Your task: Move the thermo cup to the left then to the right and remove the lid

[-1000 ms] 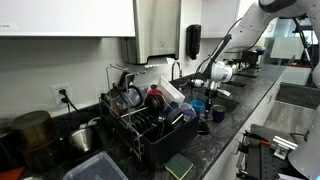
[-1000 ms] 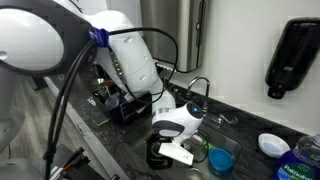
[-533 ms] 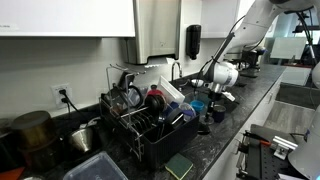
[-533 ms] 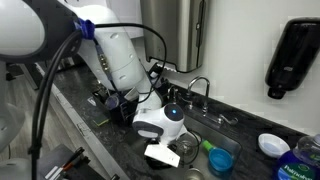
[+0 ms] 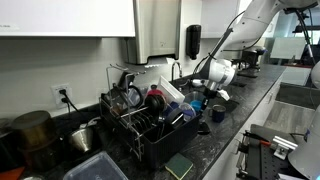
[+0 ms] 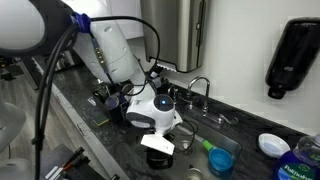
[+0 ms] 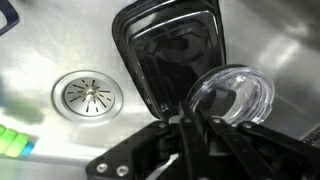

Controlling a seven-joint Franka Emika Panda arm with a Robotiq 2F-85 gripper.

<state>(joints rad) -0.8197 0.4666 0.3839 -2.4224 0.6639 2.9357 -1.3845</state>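
The clear lid (image 7: 240, 93) is still hanging above the sink. I will move my gripper down toward the black container's end nearest the lid (image 7: 186, 80) and let go of the lid's rim there.
In the wrist view my gripper (image 7: 190, 122) comes in from the bottom, shut on the rim of a clear round lid (image 7: 240, 93). It holds the lid over a steel sink (image 7: 60, 50). In both exterior views the gripper (image 5: 212, 94) (image 6: 158, 147) hangs low over the sink area beside the dish rack. A small dark cylinder (image 5: 204, 122) in the sink just below it looks like the thermo cup. The wrist view does not show the cup.
A black rounded container (image 7: 168, 50) lies in the sink beside the drain (image 7: 88, 95). The black dish rack (image 5: 150, 120) full of dishes stands close by. A blue cup (image 5: 217, 113) (image 6: 222, 160), the faucet (image 6: 197, 88) and a wall dispenser (image 6: 295, 55) are near.
The wrist and gripper have swung leftward and slightly up in the close exterior view. The jaws have stayed shut throughout.
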